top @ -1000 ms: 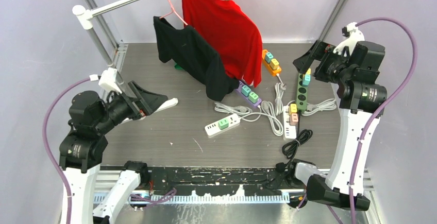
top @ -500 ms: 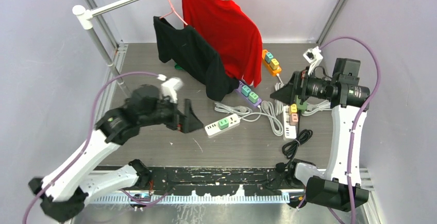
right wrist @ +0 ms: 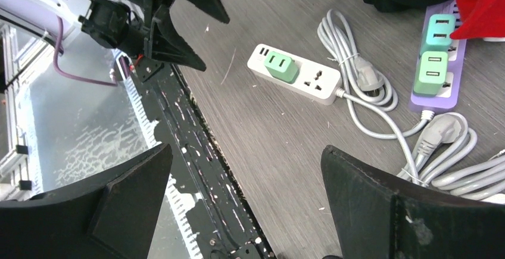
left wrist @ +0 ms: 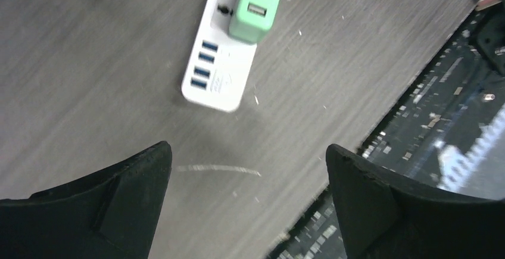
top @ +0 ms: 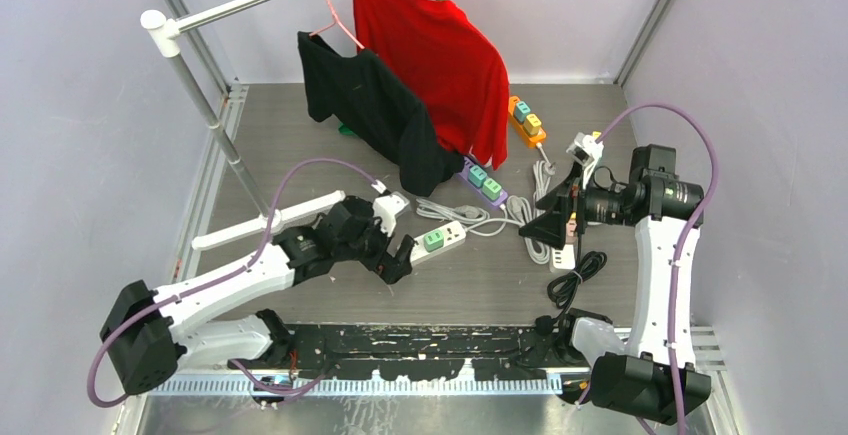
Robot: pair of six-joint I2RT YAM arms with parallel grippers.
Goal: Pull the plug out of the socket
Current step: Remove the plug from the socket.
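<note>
The socket strip's USB end is free of plugs and slants ahead of my open fingers. I should lower my left gripper onto it next and turn until the fingers are on both long sides of the socket strip.
A white socket strip [top: 445, 239] lies on the grey table with a green plug [top: 433, 240] seated in it. My left gripper [top: 396, 259] hovers just left of the strip's near end, open and empty. In the left wrist view the strip [left wrist: 221, 71] and the plug [left wrist: 256, 6] lie ahead of the gripper [left wrist: 247, 149], beyond its spread fingers. My right gripper [top: 548, 226] hangs open to the right of the strip, over the coiled cables. From the right wrist the strip [right wrist: 315, 83] and the plug [right wrist: 281, 66] sit far ahead of that gripper [right wrist: 245, 150].
A purple strip [top: 483, 181] with two green plugs lies behind, and an orange strip [top: 526, 121] further back. Grey cables [top: 510, 215] coil between the strips. A black cable [top: 575, 277] is near the right base. Red [top: 435, 55] and black [top: 370, 105] shirts hang from the rack.
My left arm has swung from the far left across the table to the white strip. My right arm has come down and forward from the back right toward the cables. Both grippers stay open.
</note>
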